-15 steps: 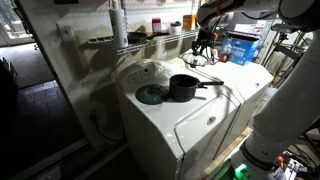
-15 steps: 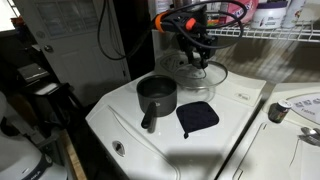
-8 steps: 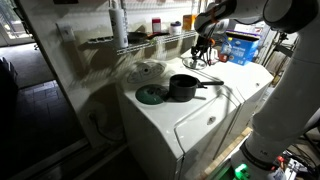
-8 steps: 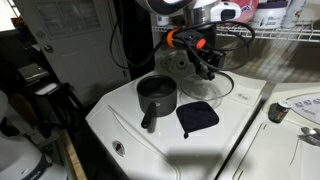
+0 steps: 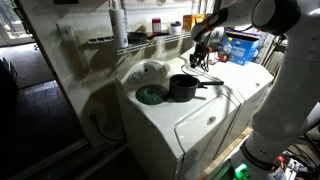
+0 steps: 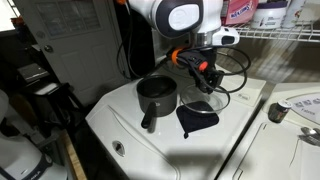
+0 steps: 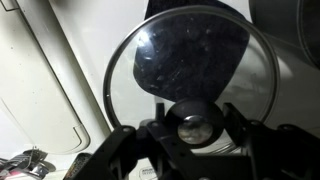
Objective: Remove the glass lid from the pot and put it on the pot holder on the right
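My gripper brings the lid down onto the dark blue square pot holder point(image 7: 190, 58) next and releases the knob, since the glass point(image 7: 255, 85) still hangs above the pad.
My gripper point(image 6: 205, 82) is shut on the dark knob of the glass lid point(image 6: 206, 102) and holds it just above the dark blue square pot holder point(image 6: 195, 123). In the wrist view the jaws point(image 7: 195, 125) clamp the knob from both sides, and the dark pad shows through the lid's glass point(image 7: 255, 85). The pot point(image 6: 156, 95), a small dark saucepan with a long handle, stands uncovered left of the pad on the white washer top. It also shows in an exterior view point(image 5: 184, 88), with the gripper point(image 5: 200, 57) behind it.
A flat grey-green disc point(image 5: 150, 95) lies beside the pot. A second white machine with a metal knob point(image 6: 278, 112) stands next to the pad. A wire shelf point(image 6: 285, 35) runs behind. Bottles and boxes point(image 5: 240, 48) stand at the back.
My gripper has lowered the lid almost straight down, to just over the pot holder. The pot has not moved.
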`<state>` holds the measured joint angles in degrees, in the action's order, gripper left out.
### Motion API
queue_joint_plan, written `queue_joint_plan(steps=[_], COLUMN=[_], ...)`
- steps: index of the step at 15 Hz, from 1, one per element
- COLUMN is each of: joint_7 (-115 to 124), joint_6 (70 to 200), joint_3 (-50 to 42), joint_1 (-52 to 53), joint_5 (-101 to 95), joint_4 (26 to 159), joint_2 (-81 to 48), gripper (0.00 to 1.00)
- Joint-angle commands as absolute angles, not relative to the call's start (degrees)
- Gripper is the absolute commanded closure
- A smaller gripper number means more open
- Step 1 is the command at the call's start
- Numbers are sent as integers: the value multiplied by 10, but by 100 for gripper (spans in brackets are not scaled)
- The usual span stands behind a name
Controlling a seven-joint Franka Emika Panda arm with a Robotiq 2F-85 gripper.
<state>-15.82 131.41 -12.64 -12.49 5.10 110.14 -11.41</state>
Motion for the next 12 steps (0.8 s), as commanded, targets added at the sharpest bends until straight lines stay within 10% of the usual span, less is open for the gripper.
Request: queue_joint_plan(steps=[1,12], joint_7=[-169,-171], joint_6=[1333,1342], joint_3=[-113,-95], joint_1=[-138,-150], joint_5=[61,66], joint_4=[1092,1100], joint_2=[-136,-169], gripper=[66,66])
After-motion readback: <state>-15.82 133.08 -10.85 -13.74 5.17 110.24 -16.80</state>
